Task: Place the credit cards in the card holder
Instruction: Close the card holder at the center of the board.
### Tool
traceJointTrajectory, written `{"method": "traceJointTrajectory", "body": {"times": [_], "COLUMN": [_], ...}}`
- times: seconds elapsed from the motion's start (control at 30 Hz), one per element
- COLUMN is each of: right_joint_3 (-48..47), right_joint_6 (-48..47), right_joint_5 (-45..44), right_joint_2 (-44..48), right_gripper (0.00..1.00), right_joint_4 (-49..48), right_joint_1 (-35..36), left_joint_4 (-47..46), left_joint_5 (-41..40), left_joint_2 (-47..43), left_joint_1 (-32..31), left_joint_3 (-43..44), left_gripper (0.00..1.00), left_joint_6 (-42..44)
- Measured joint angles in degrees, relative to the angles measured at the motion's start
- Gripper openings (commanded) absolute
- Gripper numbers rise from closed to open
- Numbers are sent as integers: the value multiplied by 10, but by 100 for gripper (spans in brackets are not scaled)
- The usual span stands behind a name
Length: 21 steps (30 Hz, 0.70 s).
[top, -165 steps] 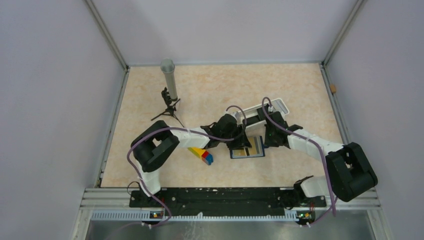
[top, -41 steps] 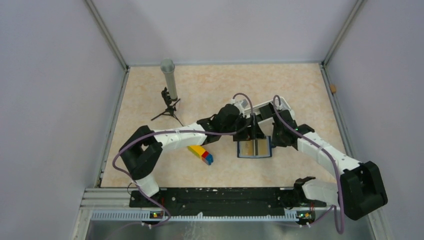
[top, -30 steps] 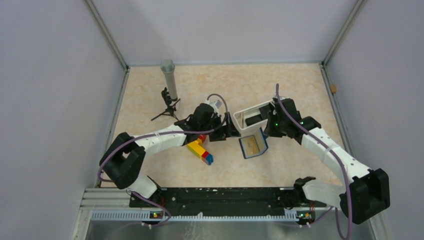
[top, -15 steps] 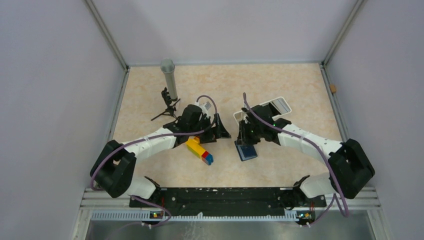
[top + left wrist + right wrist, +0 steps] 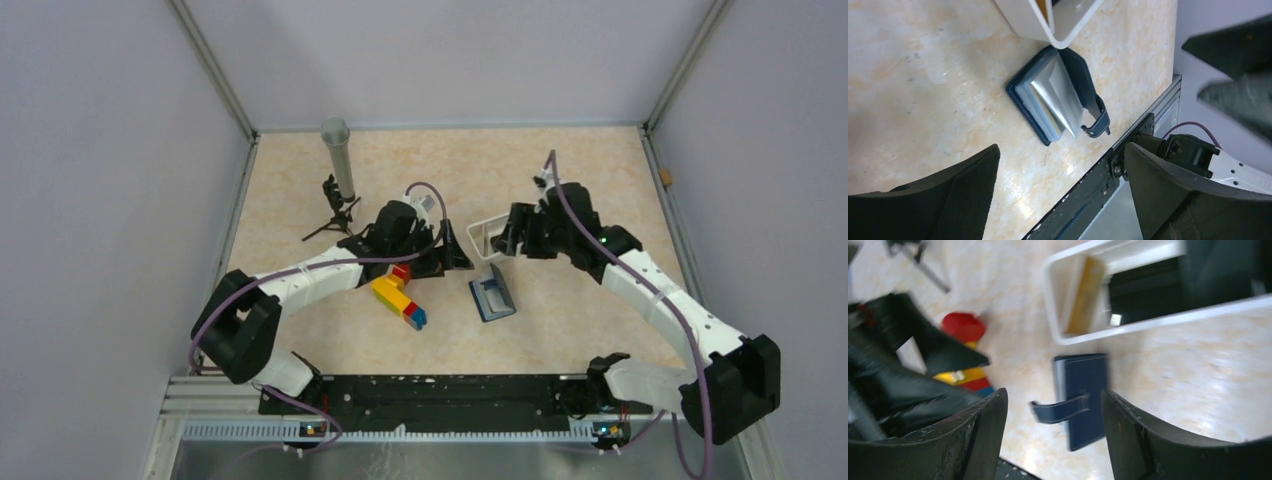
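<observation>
The holder's strap sticks out toward the bricks. My right gripper will next move down and back, put its fingers on either side of the holder's folded edge opposite that strap, and close.
The navy card holder lies half folded on the table, its strap sticking out. A greyish card shows between its flaps. A yellow-gold card stands on edge inside the white tray. My right gripper hovers over the tray's near end, open, with nothing between its fingers; in the right wrist view the holder lies below it. My left gripper is open just left of the tray, and the left wrist view looks past it at the holder.
Stacked toy bricks lie left of the holder, under the left arm. A grey cylinder and a small black tripod stand at the back left. The tray also holds a black object. Walls enclose the table.
My right gripper has opened and let go of the card holder, which now lies on the table, and has pulled back toward the tray. The left arm has moved a little to the right in the last half second.
</observation>
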<state>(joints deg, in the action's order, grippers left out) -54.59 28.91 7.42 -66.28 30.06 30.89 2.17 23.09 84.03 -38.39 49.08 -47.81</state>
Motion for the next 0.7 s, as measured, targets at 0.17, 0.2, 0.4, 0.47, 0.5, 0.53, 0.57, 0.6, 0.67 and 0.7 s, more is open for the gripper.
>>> {"method": "traceJointTrajectory", "body": {"times": [0.17,0.2,0.4,0.47,0.5,0.53,0.57,0.6,0.67,0.7], "right_joint_3": [68,86,165,184,191,196,199,201,201,201], "right_joint_6": [-19,-24,-49,-49,-49,-48,-47,-45,-41,-38], "right_joint_5": [4,9,86,104,113,119,124,128,134,136], "right_joint_2": [22,20,-23,-35,-43,-50,-57,-64,-80,-89], "right_gripper": [61,61,64,64,64,64,64,64,63,63], "right_joint_4": [-2,-2,-30,-50,-61,-70,-81,-91,-111,-121], "right_joint_1": [-131,-142,-144,-137,-130,-123,-114,-106,-89,-82], "left_joint_4": [1,1,5,6,8,10,10,10,10,9], "left_joint_5": [-8,-11,-22,-26,-27,-28,-28,-29,-29,-29], "left_joint_2": [38,46,86,97,101,105,108,111,118,121], "left_joint_1": [-31,-36,-53,-55,-56,-56,-57,-57,-59,-60], "left_joint_3": [40,46,61,62,62,62,62,62,62,62], "left_gripper": [93,93,95,97,97,97,97,97,97,97], "left_joint_6": [-2,-3,-14,-16,-17,-18,-18,-18,-19,-20]}}
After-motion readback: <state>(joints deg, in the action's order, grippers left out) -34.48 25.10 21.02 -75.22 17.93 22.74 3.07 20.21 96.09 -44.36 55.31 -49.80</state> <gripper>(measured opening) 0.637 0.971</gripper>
